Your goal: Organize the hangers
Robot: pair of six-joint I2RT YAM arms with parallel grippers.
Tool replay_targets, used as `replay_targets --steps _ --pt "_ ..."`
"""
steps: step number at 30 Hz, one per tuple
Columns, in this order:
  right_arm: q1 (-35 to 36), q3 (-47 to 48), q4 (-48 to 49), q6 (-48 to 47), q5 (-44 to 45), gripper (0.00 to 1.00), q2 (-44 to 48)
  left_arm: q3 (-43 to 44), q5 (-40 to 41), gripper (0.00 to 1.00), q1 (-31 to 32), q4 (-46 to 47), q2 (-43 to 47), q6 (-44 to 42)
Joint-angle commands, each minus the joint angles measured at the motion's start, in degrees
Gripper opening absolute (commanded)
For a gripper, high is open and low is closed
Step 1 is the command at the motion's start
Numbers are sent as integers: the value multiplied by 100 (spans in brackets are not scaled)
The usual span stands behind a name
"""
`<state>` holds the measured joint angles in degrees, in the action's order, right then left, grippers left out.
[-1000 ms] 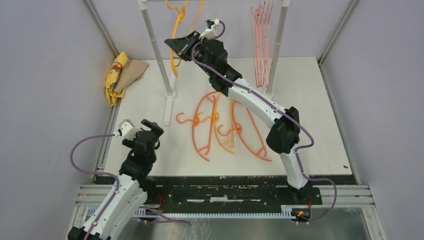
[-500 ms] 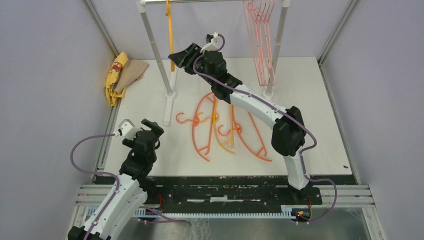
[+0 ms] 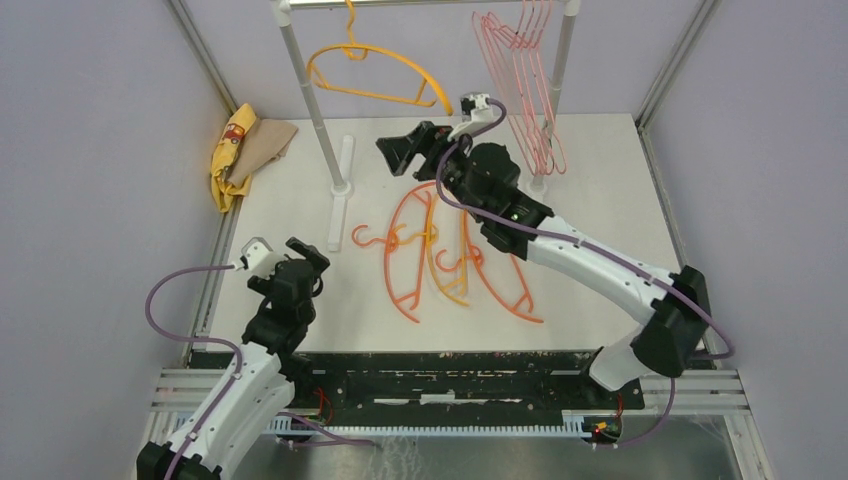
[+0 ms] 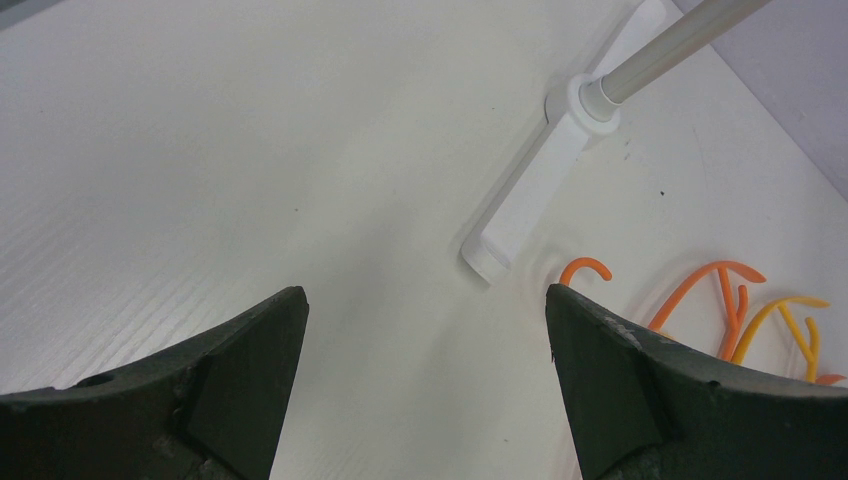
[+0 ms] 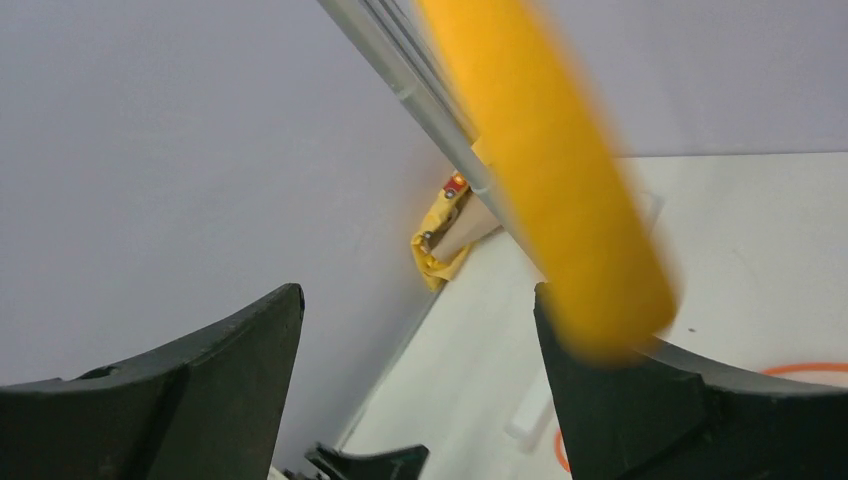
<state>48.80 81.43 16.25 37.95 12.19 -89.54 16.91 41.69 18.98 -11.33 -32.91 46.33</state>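
Observation:
My right gripper will next move back and down, tipping its fingers down onto the middle yellow-orange hanger's curved bar (image 3: 436, 275), which is below and back from it.
A yellow-orange hanger (image 3: 375, 82) hangs by its hook from the rack's top rod, tilted as it swings free. In the right wrist view it is a blurred yellow bar (image 5: 550, 170) just over my right finger. My right gripper (image 3: 400, 152) (image 5: 415, 300) is open below and to the right of it, holding nothing. Several pale pink hangers (image 3: 525, 85) hang at the rod's right end. Three orange and yellow-orange hangers (image 3: 440, 255) lie overlapping on the table. My left gripper (image 3: 300, 260) (image 4: 425, 300) is open over bare table near the front left, with an orange hook (image 4: 590, 268) beside its right finger.
The rack's white poles (image 3: 315, 110) stand at the back, and its left foot (image 4: 540, 180) lies flat on the table (image 3: 620, 230). A yellow and tan cloth (image 3: 240, 150) is bunched at the back left edge. Purple walls close in the sides.
My right gripper has opened and let go of the yellow-orange hanger, which now hangs from the rod. The right arm has drawn back down and to the right. The left arm has not moved.

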Motion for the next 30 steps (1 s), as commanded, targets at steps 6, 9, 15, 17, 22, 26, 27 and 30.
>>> replay_targets --steps 6,9,15,17,22,26,27,30 --pt "430 -1915 -1173 -1567 1012 93 1321 -3 139 95 -40 427 -193 -381" --pt "649 -2122 -1962 -1695 1180 92 1310 -10 129 95 -35 472 -225 -431" --pt "915 -2644 -2755 -1630 1074 81 847 1 64 95 -40 563 -370 -431" --pt "949 -2786 -2755 -1594 922 76 718 -5 45 95 -35 590 -416 -431" --pt "1013 -2824 -2687 -1558 669 72 286 -81 -26 95 -34 707 -514 -399" --pt "1016 -2687 -2676 -1554 486 70 -210 -108 -30 95 -34 706 -526 -387" --pt "1023 -2659 -2667 -1548 439 69 -317 -121 -25 95 -35 704 -512 -387" --pt "1024 -2595 -2598 -1502 374 68 -541 -156 -46 95 -32 727 -479 -387"
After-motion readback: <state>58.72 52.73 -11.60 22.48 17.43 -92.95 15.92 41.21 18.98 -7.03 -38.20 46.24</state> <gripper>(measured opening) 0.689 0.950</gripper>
